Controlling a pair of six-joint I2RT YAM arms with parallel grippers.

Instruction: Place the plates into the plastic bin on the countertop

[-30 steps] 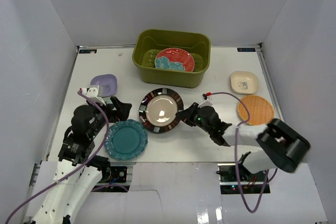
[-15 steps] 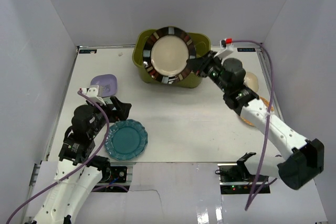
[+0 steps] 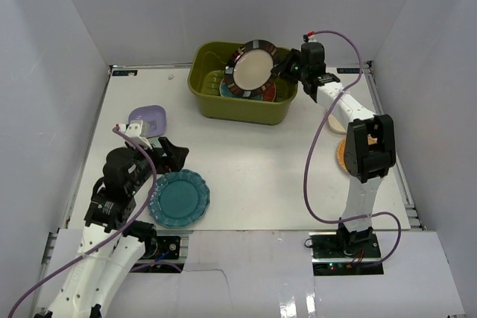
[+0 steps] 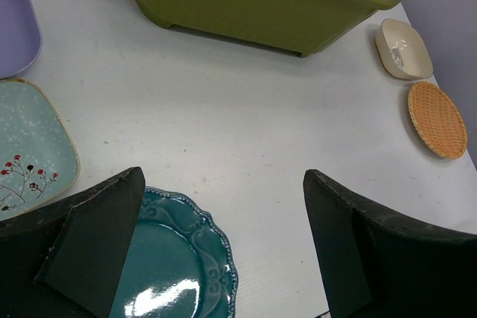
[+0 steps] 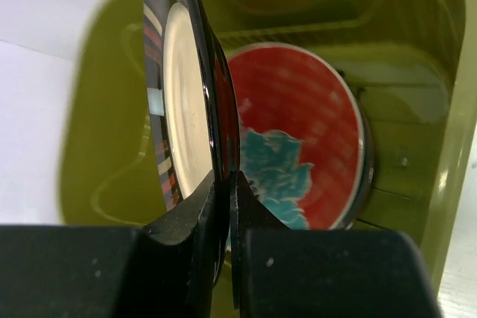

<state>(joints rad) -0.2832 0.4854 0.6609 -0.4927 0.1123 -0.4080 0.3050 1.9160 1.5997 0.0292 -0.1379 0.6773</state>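
Note:
Next, my right gripper moves down toward the red-teal plate (image 3: 269,93) (image 5: 298,139) in the bin to release the black-rimmed cream plate, which still hangs above it.
My right gripper (image 3: 282,72) (image 5: 226,184) is shut on the edge of the black-rimmed cream plate (image 3: 253,71) (image 5: 182,109). It holds the plate tilted on edge, over the inside of the olive-green bin (image 3: 238,107) (image 5: 417,109). A red-teal plate (image 5: 298,139) lies in the bin under it. My left gripper (image 3: 170,153) (image 4: 223,184) is open and empty, just above the teal scalloped plate (image 3: 179,197) (image 4: 171,258), which lies on the white countertop (image 3: 253,161).
A lavender square plate (image 3: 147,119) (image 4: 15,27) and a mint square plate (image 4: 30,147) lie at the left. A cream square dish (image 4: 402,48) and an orange woven-look plate (image 4: 436,118) lie at the right, partly under my right arm. White walls surround the table.
My right gripper has lifted the black-rimmed plate from the table's middle, carried it to the bin, and brought it lower into the bin. The left arm has not moved.

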